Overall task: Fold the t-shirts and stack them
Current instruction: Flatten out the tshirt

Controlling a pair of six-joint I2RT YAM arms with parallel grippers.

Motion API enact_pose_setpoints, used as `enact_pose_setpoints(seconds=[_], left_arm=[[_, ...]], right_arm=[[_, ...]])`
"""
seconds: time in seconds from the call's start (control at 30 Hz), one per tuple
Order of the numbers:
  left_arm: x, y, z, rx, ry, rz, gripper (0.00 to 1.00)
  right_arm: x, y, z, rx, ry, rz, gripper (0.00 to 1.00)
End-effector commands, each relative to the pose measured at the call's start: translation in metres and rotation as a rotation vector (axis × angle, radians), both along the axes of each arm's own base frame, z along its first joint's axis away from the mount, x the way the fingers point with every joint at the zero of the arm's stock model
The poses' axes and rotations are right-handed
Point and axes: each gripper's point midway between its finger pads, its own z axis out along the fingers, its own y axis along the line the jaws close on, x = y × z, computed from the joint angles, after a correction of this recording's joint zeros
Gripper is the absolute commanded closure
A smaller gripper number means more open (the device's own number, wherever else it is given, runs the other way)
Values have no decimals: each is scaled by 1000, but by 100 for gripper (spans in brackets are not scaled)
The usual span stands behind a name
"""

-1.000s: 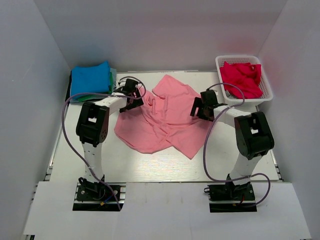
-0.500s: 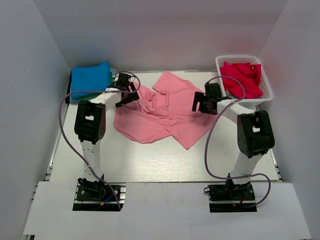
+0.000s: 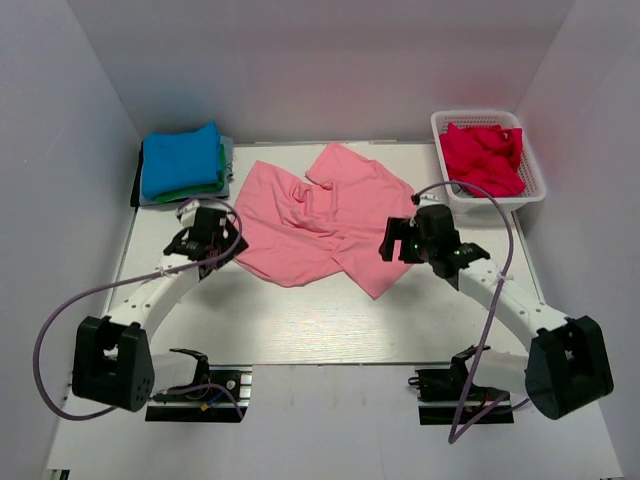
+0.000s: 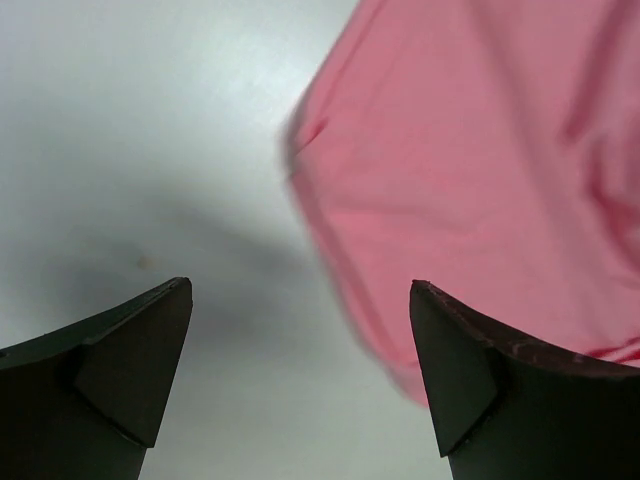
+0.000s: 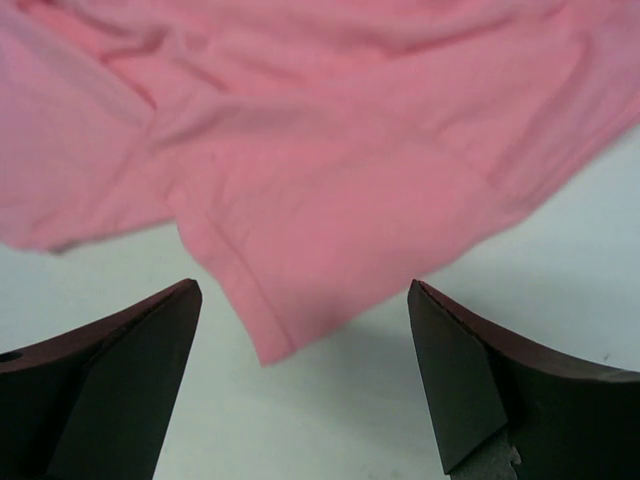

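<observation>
The hemmed sleeve corner juts onto empty table at the shirt's near edge, and the right gripper will go down and back to it.
A salmon pink t-shirt (image 3: 320, 215) lies crumpled and partly spread in the middle of the table. My left gripper (image 3: 212, 238) hangs open just off its left edge; the left wrist view shows that gripper (image 4: 300, 284) over bare table with the pink cloth (image 4: 480, 150) ahead and to the right. My right gripper (image 3: 396, 242) is open over the shirt's right side; in its own view the gripper (image 5: 303, 285) has a hemmed corner of the pink shirt (image 5: 270, 340) between its fingers, untouched. A folded blue t-shirt (image 3: 180, 158) rests on a green one (image 3: 200, 190) at the back left. A crimson t-shirt (image 3: 482, 158) fills the basket.
The white lattice basket (image 3: 532, 192) stands at the back right against the wall. Grey enclosure walls close in the left, back and right sides. Purple cables loop from both arms over the near part of the table (image 3: 300, 330).
Both arms have drawn back from the far side toward the near edge, with their elbows raised and out. The pink shirt has shifted slightly toward the back and lies flatter.
</observation>
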Motion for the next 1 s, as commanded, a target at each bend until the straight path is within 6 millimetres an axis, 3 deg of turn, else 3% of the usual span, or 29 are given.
enact_pose_setpoints(seconds=[0.0,0.13,0.3,0.5,0.67,0.77,0.8,0.87,0.9,0.97], left_arm=[[-43,4,-35,-59,102,79,0],[-67,11,-70,-61,164,137,0],[-56,9,-82,-60,176,161,2],[-29,6,-75,-61,138,176,2],[-15,4,-81,-44,144,174,2],[-9,5,-89,-20,177,183,3],[-4,4,-89,-23,170,183,3],[-1,5,-93,-5,182,180,7],[3,2,-95,-10,189,167,15],[2,1,-97,-13,203,163,25]], right_arm=[[-30,17,-5,67,61,69,10],[-60,27,-35,39,179,132,10],[-73,36,-60,-73,232,174,10],[-82,37,-81,-207,244,180,10],[-73,33,-96,-310,241,112,14],[-69,31,-102,-336,242,62,27],[-67,32,-101,-336,232,54,42],[-67,30,-103,-337,234,32,53],[-67,29,-102,-340,231,28,65],[-65,26,-101,-340,222,3,68]])
